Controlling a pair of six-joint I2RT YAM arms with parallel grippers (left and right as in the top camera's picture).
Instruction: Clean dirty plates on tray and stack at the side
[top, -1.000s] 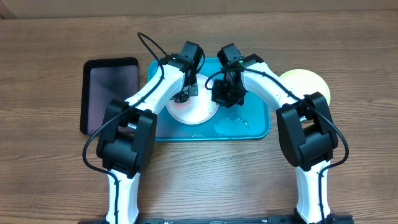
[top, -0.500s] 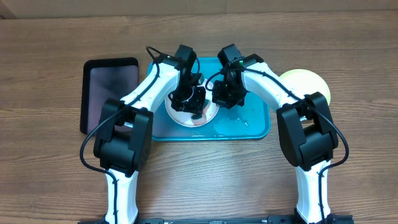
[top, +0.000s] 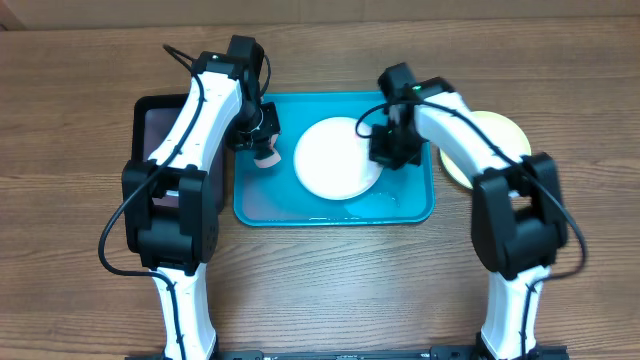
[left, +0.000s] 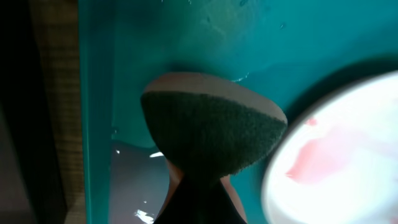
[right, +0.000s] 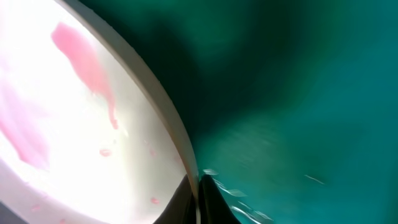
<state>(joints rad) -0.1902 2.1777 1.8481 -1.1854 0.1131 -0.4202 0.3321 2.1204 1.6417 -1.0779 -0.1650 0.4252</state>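
Next I need to lift the white plate (top: 335, 160) toward the yellow-green plate (top: 500, 135), to my right gripper's right in the overhead view, lower it on top and release it.
A white plate (top: 335, 160) smeared pale red (right: 81, 56) lies on the turquoise tray (top: 415, 205). My right gripper (top: 387, 150) is shut on its right rim; in the right wrist view the rim (right: 168, 118) runs down between the dark fingers (right: 214, 202). My left gripper (top: 260, 140) is over the tray's left end, shut on a sponge (top: 267, 158). The sponge's dark green scouring face (left: 211, 134) points towards my left wrist camera, left of the white plate (left: 348, 149). A yellow-green plate (top: 500, 135) sits right of the tray, partly under my right arm.
A smaller black tray (top: 165, 140) lies against the turquoise tray's left side, partly covered by my left arm. Water glistens on the tray floor near its front right (top: 385, 200). The wooden table (top: 330, 280) surrounds everything.
My left gripper has swung the sponge off the white plate to the tray's left end. My right gripper has shifted right, and the plate has moved right with it.
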